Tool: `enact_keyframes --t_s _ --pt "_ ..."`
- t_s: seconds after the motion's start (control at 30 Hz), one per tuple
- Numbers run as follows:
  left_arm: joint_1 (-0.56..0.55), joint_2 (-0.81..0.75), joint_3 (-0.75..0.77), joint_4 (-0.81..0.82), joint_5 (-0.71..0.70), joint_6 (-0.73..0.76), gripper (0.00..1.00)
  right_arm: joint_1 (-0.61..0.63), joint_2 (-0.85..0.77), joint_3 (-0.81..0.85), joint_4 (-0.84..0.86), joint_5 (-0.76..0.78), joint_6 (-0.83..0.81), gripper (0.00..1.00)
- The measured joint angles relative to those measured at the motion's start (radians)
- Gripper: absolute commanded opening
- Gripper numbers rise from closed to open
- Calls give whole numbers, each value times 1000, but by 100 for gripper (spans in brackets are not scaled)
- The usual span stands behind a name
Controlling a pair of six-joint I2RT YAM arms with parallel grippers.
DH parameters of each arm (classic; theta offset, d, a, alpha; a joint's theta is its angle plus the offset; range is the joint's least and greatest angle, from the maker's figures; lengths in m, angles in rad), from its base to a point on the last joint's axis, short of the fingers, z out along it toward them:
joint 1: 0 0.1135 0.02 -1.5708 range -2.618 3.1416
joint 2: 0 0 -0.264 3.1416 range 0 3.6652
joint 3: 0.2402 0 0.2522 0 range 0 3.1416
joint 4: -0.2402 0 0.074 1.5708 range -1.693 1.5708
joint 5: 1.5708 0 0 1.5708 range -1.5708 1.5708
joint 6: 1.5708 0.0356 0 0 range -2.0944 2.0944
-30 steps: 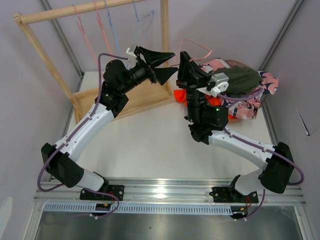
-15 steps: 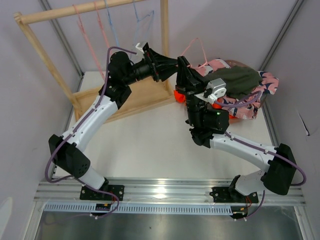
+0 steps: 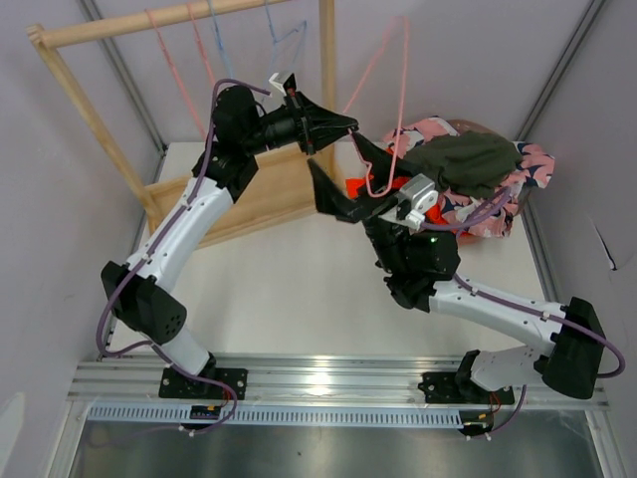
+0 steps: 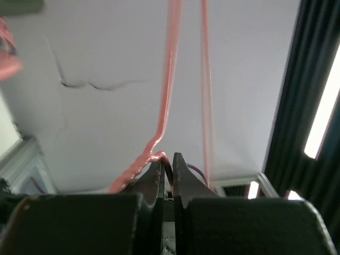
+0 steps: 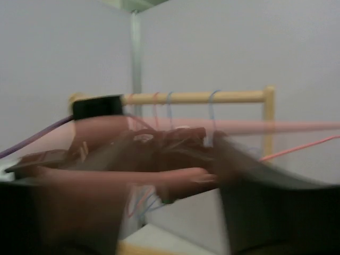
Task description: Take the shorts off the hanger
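Next, my left gripper swings the empty hanger outward and to the left in the top view to the rod's bare end (image 3: 280,1) and releases it there.
My left gripper (image 3: 345,123) is shut on the wire of a pink hanger (image 3: 396,70), which now stands up above it with no fabric on it. In the left wrist view the jaws (image 4: 167,159) pinch the bent pink hanger wire (image 4: 169,79). My right gripper (image 3: 350,175) is open just below, its fingers spread around the hanger's lower loop without gripping it. The right wrist view is blurred by motion. The shorts lie in a pile at the right: a dark olive green pair (image 3: 470,159) on top, a pink patterned pair (image 3: 498,217) beneath, and orange fabric (image 3: 355,187) at the pile's left edge.
A wooden rack (image 3: 189,25) stands at the back left, with pink and blue hangers (image 3: 214,60) on its rod and its base frame (image 3: 269,199) on the table. The rod (image 5: 196,97) also shows in the right wrist view. Walls close in on both sides.
My left gripper reached right and shut on the pink hanger. My right gripper opened, let the hanger go and dropped lower. The hanger swung upright.
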Motion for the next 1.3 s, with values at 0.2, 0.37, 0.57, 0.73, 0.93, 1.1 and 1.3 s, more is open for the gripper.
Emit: enact_keyframes --t_s 0.2,0.37,0.57,0.73,0.93,1.1,1.3 --pt "32 59 78 -164 2 183 0 45 -55 -60 -111 -19 99 99" --pt "75 124 303 -403 -29 400 0 52 -144 -169 -152 -6 173 99" --pt "214 172 486 -626 -181 649 0 81 -334 -284 -195 9 257 99" --pt "248 219 655 -829 -320 819 0 85 -451 -320 -252 31 326 99" --pt "216 211 727 -982 -518 1012 0 85 -509 -354 -366 56 367 99" --pt "123 207 724 -1094 -778 1142 0 85 -542 -389 -427 73 388 99" --pt "-2 143 627 -1186 -1031 1223 0 85 -571 -412 -461 78 417 99"
